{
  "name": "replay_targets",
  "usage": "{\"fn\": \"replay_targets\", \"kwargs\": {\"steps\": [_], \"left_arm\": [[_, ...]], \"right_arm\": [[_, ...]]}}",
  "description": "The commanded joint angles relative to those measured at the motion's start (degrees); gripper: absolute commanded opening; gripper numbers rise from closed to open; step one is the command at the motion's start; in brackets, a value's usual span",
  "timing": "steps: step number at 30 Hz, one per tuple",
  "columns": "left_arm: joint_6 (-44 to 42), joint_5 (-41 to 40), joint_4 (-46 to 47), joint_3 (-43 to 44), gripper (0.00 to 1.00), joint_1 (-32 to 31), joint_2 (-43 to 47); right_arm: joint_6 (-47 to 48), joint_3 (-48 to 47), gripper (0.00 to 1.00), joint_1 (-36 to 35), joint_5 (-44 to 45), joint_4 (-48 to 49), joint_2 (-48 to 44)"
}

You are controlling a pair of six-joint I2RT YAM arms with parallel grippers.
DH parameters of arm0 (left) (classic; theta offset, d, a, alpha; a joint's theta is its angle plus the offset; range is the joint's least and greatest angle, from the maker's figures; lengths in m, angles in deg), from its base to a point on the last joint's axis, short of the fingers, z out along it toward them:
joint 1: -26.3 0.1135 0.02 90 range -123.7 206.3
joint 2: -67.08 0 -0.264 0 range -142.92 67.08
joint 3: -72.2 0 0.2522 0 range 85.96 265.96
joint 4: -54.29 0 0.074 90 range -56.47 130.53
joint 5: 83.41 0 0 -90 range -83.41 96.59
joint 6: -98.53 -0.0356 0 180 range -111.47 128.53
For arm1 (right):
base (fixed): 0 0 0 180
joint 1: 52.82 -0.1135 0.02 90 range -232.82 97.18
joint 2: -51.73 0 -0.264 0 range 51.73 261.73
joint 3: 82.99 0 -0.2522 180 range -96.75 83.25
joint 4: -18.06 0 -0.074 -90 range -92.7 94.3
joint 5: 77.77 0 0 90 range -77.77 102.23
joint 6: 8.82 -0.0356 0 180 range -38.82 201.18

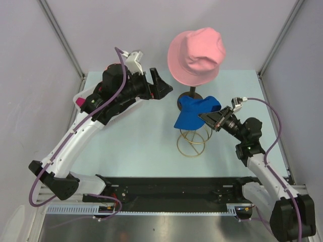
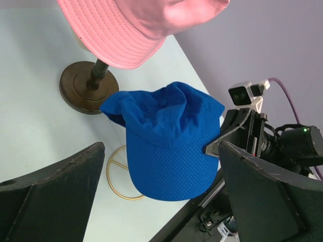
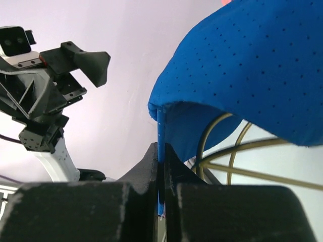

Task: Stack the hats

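The gold stand's near side is uncovered and back from my right gripper, so it will next pull the cap's edge back over that side and release the fabric.
A royal-blue peaked cap (image 1: pixel 194 112) (image 2: pixel 166 141) (image 3: pixel 242 65) rests over a gold wire stand (image 1: pixel 193 142) mid-table. My right gripper (image 1: pixel 209 120) (image 3: pixel 161 151) is shut on the cap's right edge, and blue fabric shows pinched between its jaws. A salmon-pink bucket hat (image 1: pixel 197 55) (image 2: pixel 131 25) sits high on a stand with a dark round base (image 1: pixel 189 104) just behind the cap. My left gripper (image 1: pixel 162 85) (image 2: pixel 160 146) hovers open to the left of both hats, holding nothing. A scrap of magenta (image 1: pixel 79 103) shows under the left arm.
The gold stand's ring (image 2: pixel 118 176) lies on the pale table below the cap's peak. A white basket (image 1: pixel 83 95) sits at the far left, mostly hidden beneath the left arm. Grey walls close in the table on the left, right and back.
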Motion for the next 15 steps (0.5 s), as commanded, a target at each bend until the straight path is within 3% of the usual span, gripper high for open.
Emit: {"fn": "replay_targets", "kwargs": {"steps": [1, 12, 15], "left_arm": [[-1.1, -1.2, 3.0, -1.2, 1.0, -0.8, 1.2], [-1.8, -1.1, 5.2, -3.5, 1.0, -1.4, 1.5], [-1.6, -1.0, 5.1, -3.2, 1.0, -1.5, 1.4]], "right_arm": [[-2.2, -4.6, 0.0, 0.6, -4.4, 15.3, 4.3], [2.3, -7.6, 0.0, 3.0, -6.6, 13.7, 4.4], [1.3, -7.0, 0.0, 4.4, -10.2, 19.2, 8.1]]}}
